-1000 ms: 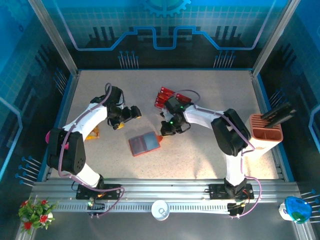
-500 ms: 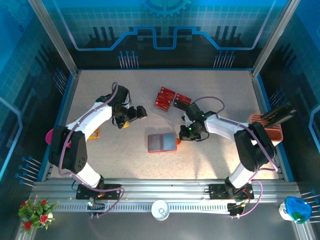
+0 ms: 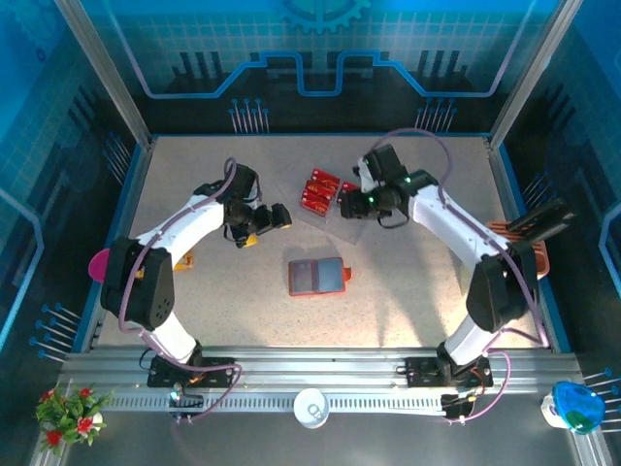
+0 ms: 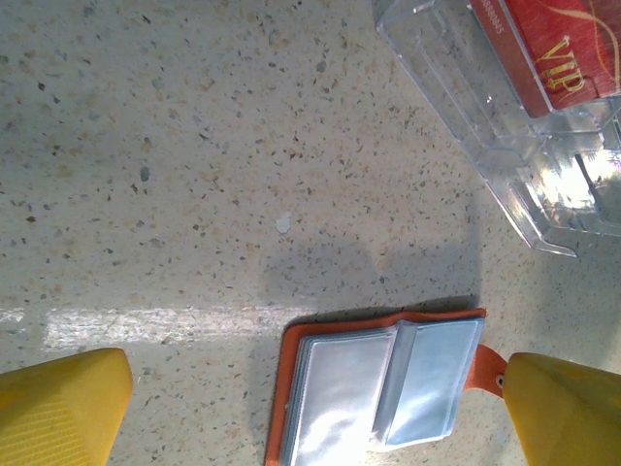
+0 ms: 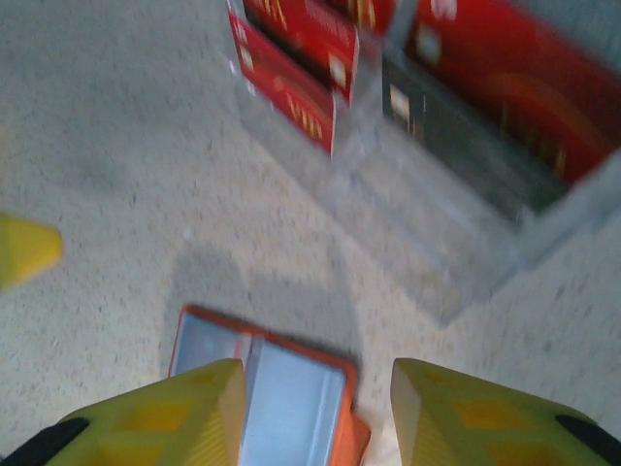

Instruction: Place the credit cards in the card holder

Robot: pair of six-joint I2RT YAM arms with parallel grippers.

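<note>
My right gripper should move outward and down onto the dark card next, because its open fingers are still above the holder's side of the tray [image 4: 505, 155].
The card holder [image 3: 317, 277] lies open on the table, orange with grey inner pockets [image 4: 378, 388]. Red credit cards [image 3: 318, 191] stand in a clear plastic tray [image 4: 505, 155] behind it, and a dark card [image 5: 456, 146] sits beside the red ones [image 5: 291, 73]. My right gripper [image 3: 354, 206] hovers over the tray's near side, its jaws open and empty [image 5: 315, 379], with the holder [image 5: 281, 388] seen below them. Left of the tray, my left gripper [image 3: 270, 225] is wide open [image 4: 315, 388] and holds nothing.
A peach slotted stand [image 3: 516, 257] with dark items sits at the right edge. A small orange object [image 3: 182, 260] and a pink thing [image 3: 100, 262] lie at the left edge. Blue walls enclose the table.
The right gripper slid the card holder to the right, let it go, opened, and moved up and back toward the tray. The left gripper drifted a little right.
</note>
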